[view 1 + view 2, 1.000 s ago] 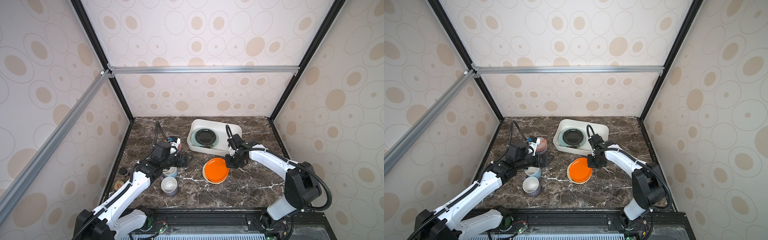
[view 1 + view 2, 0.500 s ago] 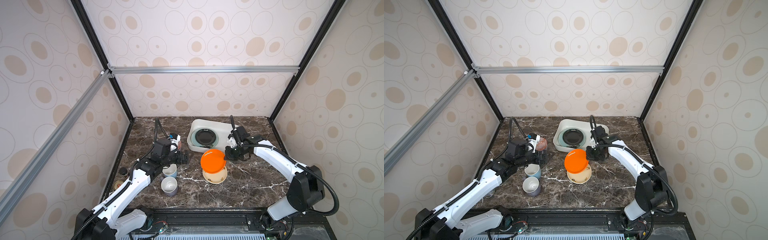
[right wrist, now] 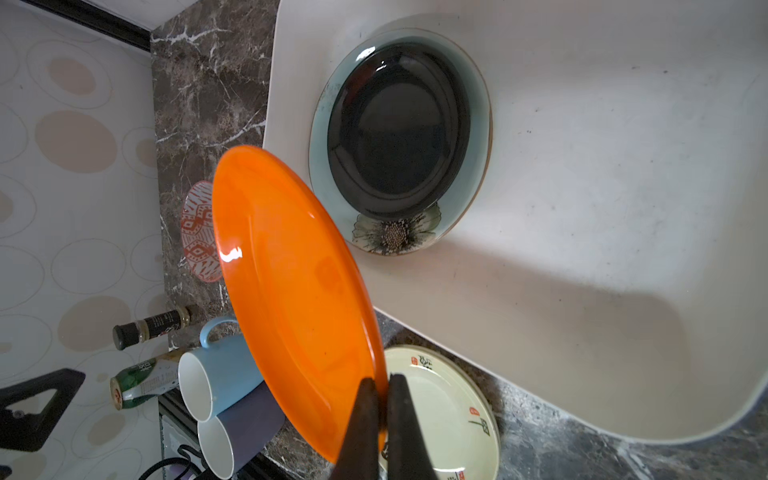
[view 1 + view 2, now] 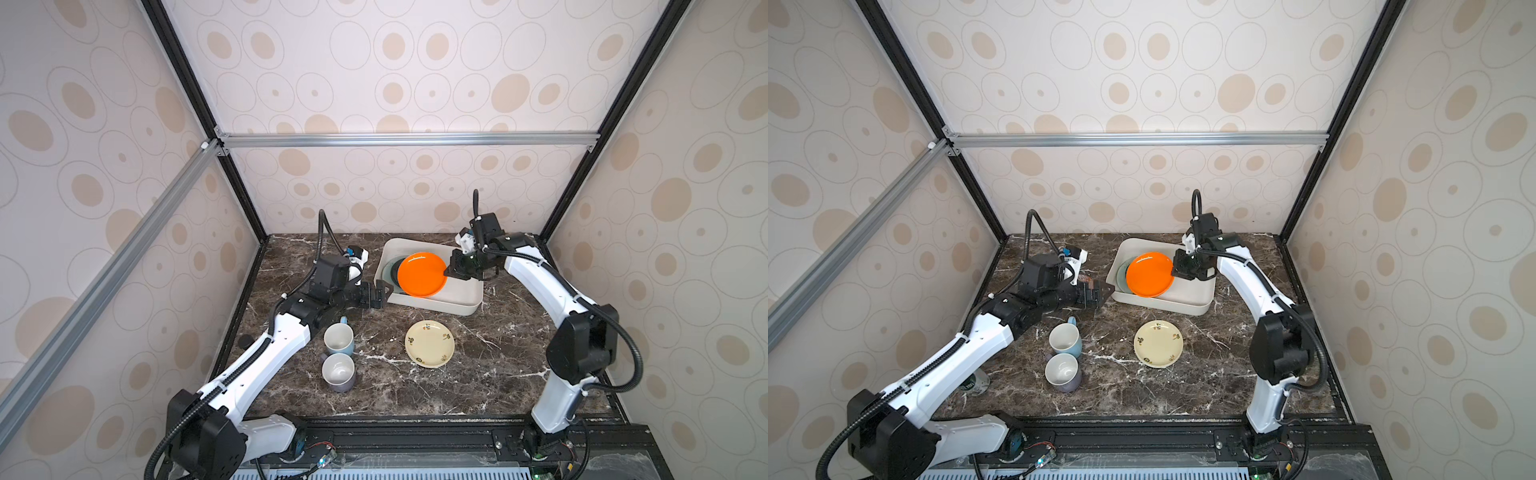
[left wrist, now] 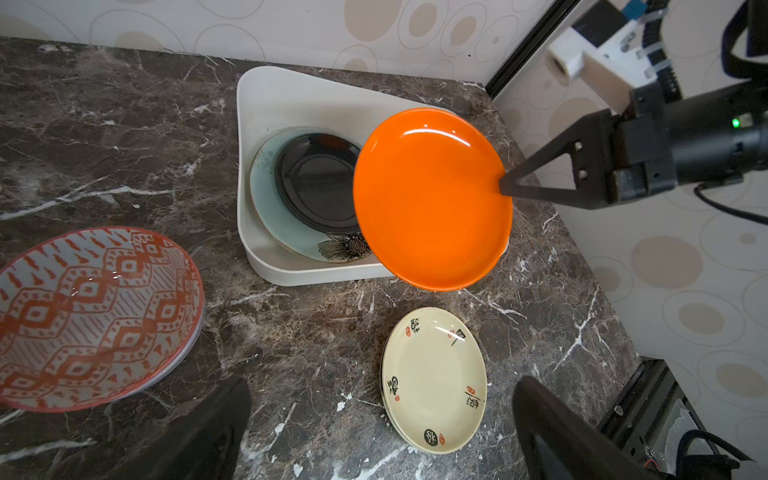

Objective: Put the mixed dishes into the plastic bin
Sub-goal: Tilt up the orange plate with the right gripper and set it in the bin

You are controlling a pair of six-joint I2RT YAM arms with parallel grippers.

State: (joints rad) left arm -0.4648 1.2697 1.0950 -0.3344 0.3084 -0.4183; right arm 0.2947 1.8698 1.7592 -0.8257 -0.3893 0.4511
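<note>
My right gripper will next move the orange plate outward and down onto the black plate [image 4: 396,273] [image 3: 399,132], which is bare, and then let go of the orange plate's rim.
My right gripper [image 4: 449,272] [image 3: 382,382] is shut on the rim of an orange plate [image 4: 422,274] [image 5: 432,199], held tilted above the white plastic bin [image 4: 465,297] [image 3: 582,208]. In the bin a black plate [image 5: 316,183] lies on a teal flower plate [image 5: 266,199]. On the table in front lie a cream plate [image 4: 429,343], a light-blue mug [image 4: 338,338] and a lavender mug [image 4: 338,372]. An orange-patterned bowl [image 5: 91,316] sits left of the bin. My left gripper [image 4: 380,293] [image 5: 380,390] hangs open and empty by the bin's front left corner.
A green can [image 3: 141,378] and a small dark jar [image 3: 149,326] stand at the table's left edge, behind my left arm. Patterned walls and black frame posts close in the table on three sides.
The right gripper lifted the orange plate off the cream plate and carried it back and left over the bin. The left gripper edged toward the bin, still open.
</note>
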